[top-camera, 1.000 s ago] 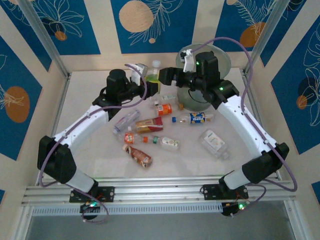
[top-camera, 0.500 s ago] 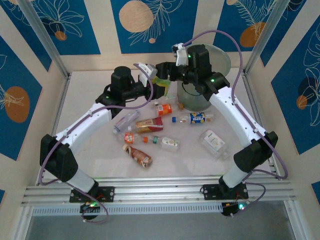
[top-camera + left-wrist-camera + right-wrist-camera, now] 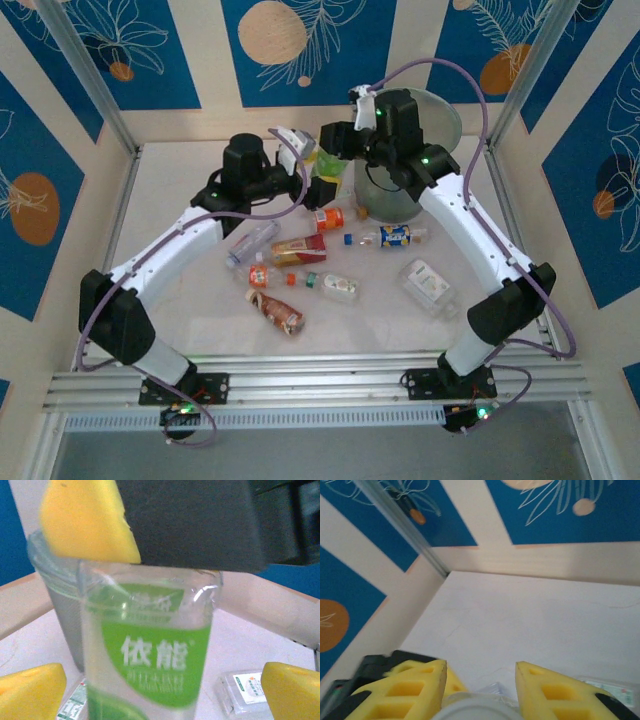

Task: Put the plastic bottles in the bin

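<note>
The robot's open left gripper leaves the bottle free, so the right gripper should next carry the green-labelled bottle across over the bin's opening (image 3: pixel 437 117) and release its white cap.
A clear bottle with a green label (image 3: pixel 155 655) hangs upright above the table at the back, a white cap (image 3: pixel 475 711) on top. My right gripper (image 3: pixel 336 152) is shut on its top from above, with yellow pads (image 3: pixel 415 690) either side of the cap. Around its lower body my left gripper (image 3: pixel 310 178) stands open, its fingertips (image 3: pixel 30 690) clear of the bottle on both sides. The grey-green bin (image 3: pixel 405 195) stands just right of the bottle and behind it (image 3: pixel 62 595). Several more bottles lie on the table, among them an orange-labelled one (image 3: pixel 328 218).
Loose bottles spread across the table's middle: a red-labelled one (image 3: pixel 300 247), a blue-labelled one (image 3: pixel 395 236), a brown one (image 3: pixel 278 312) and a flat clear one (image 3: pixel 428 283). Metal frame posts (image 3: pixel 85 75) and patterned walls close in the back and sides.
The right gripper closed on the top of the green-labelled bottle. The left gripper, which held it, has opened.
</note>
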`<state>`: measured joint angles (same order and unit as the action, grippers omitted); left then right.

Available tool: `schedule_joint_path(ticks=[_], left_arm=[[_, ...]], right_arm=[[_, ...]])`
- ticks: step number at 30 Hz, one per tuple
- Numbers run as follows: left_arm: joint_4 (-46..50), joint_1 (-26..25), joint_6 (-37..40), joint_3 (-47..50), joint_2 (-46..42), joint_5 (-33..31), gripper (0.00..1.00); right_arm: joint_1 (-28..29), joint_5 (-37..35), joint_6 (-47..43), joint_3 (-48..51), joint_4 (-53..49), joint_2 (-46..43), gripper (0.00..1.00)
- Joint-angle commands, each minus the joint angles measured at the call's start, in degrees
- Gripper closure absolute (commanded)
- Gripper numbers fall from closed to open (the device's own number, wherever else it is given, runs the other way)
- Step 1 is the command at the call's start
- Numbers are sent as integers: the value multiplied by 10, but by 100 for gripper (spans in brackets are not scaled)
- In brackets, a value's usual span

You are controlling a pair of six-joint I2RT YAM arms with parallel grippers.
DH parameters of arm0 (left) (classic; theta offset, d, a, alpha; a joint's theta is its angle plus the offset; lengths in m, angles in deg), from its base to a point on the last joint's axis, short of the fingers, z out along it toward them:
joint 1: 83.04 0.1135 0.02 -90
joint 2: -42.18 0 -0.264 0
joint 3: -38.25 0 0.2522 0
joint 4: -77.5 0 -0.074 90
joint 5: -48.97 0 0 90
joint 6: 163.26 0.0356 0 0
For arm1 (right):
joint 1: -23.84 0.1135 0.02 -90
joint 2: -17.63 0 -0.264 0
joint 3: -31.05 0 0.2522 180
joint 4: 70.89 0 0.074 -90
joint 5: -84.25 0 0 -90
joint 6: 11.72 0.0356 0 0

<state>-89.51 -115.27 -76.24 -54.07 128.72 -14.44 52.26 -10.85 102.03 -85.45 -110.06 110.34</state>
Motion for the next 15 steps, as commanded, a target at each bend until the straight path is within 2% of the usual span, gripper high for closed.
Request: schedule_joint_path(ticks=[1,8,15], left_arm=[[9,-7,6,10,-53,-48,1],[40,-7,-14,69,-128,-156,1],[81,-7,-21,106,-186,-241,0]], right_arm=[[-12,-106,-37,-37,12,-13,83],[-31,-254,-82,-51,88,-11,83],[-55,-333,-110,-83,140,35,83]])
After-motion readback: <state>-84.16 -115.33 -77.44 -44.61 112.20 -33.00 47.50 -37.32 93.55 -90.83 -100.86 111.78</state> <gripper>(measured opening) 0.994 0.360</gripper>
